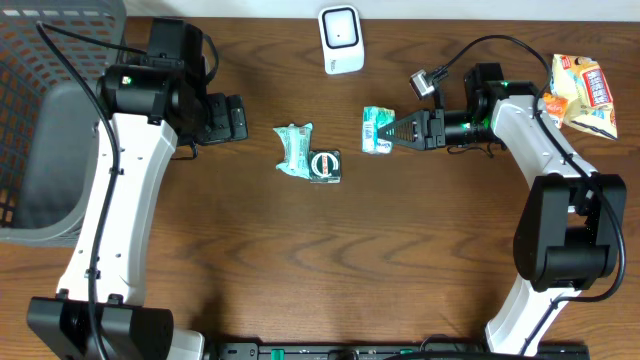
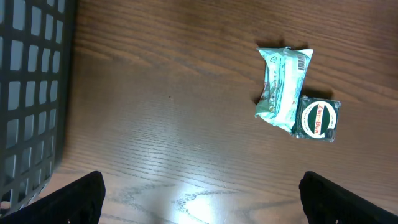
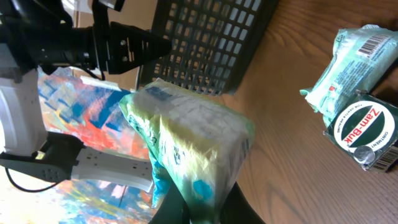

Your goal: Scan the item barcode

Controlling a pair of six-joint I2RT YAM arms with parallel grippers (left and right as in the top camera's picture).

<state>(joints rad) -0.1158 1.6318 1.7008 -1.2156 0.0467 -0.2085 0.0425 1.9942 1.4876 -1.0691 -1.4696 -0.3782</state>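
Note:
My right gripper swings outward over the scanner (image 1: 340, 40) next, then toward the snack bag (image 1: 589, 97), which lies to its right in the overhead view. It then releases the packet there.
My right gripper (image 1: 393, 130) is shut on a green and white packet (image 1: 377, 130), held just right of the table's middle. In the right wrist view the packet (image 3: 193, 140) rises from between my pinched fingers (image 3: 168, 208), crumpled, with no barcode showing on it. The white barcode scanner (image 1: 340, 40) stands at the back edge, up and left of the packet. My left gripper (image 1: 228, 118) hangs open over bare wood at the left, its black fingertips (image 2: 78, 198) far apart with nothing between them.
A second green packet (image 1: 294, 148) with a barcode on its end lies mid-table, touching a square Zam-Buk box (image 1: 325, 166). A dark mesh basket (image 1: 45, 110) fills the left side. A snack bag (image 1: 585, 92) lies at the far right.

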